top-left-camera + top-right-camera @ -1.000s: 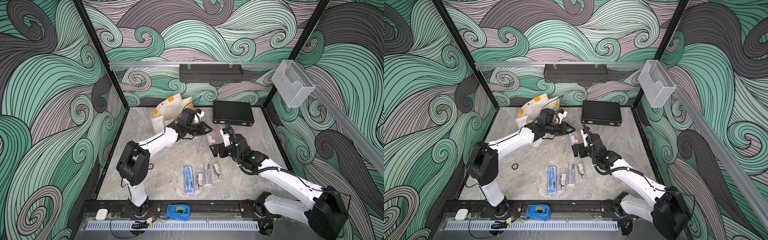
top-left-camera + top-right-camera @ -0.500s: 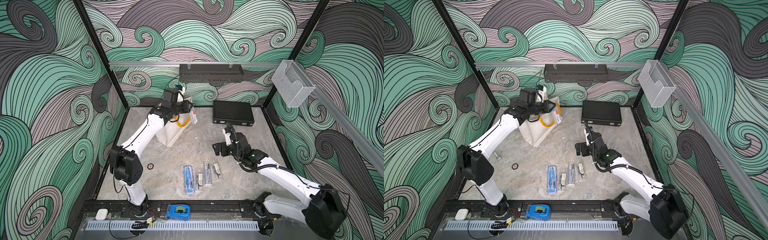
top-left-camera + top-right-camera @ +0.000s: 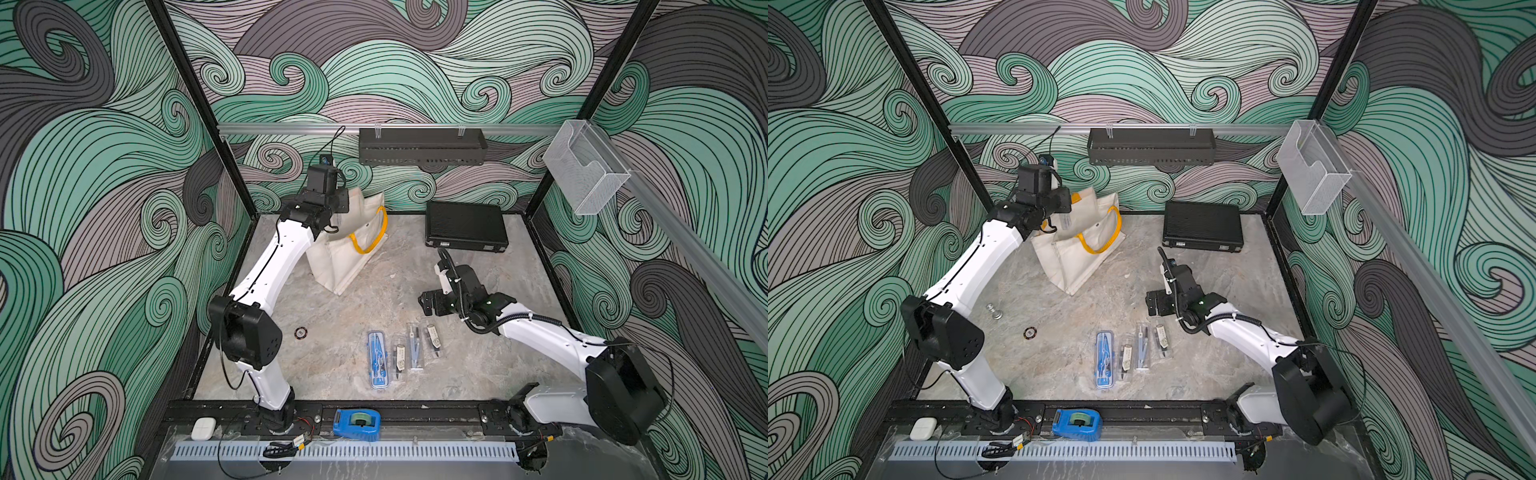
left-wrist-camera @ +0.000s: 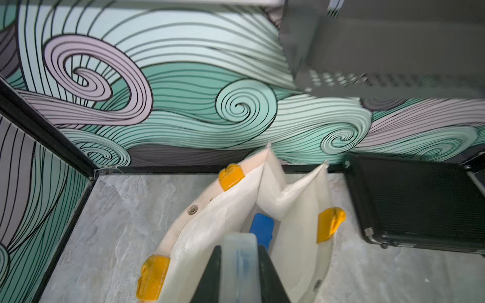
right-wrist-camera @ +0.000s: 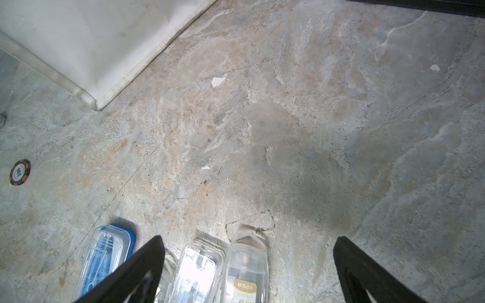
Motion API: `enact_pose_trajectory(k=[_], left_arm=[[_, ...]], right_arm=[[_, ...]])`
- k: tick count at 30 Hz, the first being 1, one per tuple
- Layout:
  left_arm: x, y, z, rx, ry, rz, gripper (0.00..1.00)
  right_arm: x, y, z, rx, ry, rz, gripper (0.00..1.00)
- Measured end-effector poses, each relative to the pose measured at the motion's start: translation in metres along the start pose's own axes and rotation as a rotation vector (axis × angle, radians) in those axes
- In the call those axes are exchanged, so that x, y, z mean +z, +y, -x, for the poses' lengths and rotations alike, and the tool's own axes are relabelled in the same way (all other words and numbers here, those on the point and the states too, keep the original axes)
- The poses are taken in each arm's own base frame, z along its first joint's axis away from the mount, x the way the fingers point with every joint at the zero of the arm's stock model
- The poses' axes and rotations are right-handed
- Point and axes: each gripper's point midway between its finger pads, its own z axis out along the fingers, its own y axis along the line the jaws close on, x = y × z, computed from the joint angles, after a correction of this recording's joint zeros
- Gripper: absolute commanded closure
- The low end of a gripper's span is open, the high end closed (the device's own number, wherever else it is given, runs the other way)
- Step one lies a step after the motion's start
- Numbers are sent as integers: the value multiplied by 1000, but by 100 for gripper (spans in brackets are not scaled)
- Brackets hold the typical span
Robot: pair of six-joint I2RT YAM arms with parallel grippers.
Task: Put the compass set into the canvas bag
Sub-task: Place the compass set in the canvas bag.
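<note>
The left gripper lowers into the opening of the canvas bag next and releases the clear-cased compass set (image 4: 237, 275), since the bag's sides stand apart beneath it.
The off-white canvas bag (image 3: 353, 257) (image 3: 1073, 257) with yellow handles stands open at the back left. My left gripper (image 3: 1064, 218) (image 4: 239, 249) hangs over its mouth, shut on a clear-cased compass set (image 4: 237, 275). In the left wrist view a blue object (image 4: 262, 230) lies inside the canvas bag (image 4: 210, 230). Several more compass sets lie in a row near the front: a blue one (image 3: 377, 359) (image 5: 105, 257) and clear ones (image 3: 415, 347) (image 5: 246, 272). My right gripper (image 3: 428, 301) (image 5: 248, 238) hovers open just behind that row, holding nothing.
A flat black hard case (image 3: 465, 226) lies at the back right. A poker chip (image 3: 300, 333) and a small metal weight (image 3: 994, 311) sit left of centre. A blue tape dispenser (image 3: 357, 422) rests on the front rail. A black shelf (image 3: 422, 145) hangs on the back wall.
My left gripper swung from the table's middle up and back to the bag's mouth, still holding the clear case. The bag stayed standing open. The right gripper barely shifted.
</note>
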Motion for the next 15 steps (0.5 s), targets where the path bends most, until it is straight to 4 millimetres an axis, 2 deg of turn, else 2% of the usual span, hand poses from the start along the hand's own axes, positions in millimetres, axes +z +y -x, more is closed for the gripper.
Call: enact_pose_trajectory(k=[5, 9, 11, 15], left_arm=[[41, 0, -49, 43, 135, 45, 85], [55, 1, -85, 67, 232, 58, 84], [56, 2, -94, 72, 255, 60, 83], [57, 2, -99, 71, 267, 56, 77]], right_arm=[[2, -1, -1, 4, 7, -4, 0], [6, -3, -7, 5, 30, -12, 0], [8, -4, -9, 6, 42, -16, 0], [11, -5, -12, 8, 56, -21, 0]])
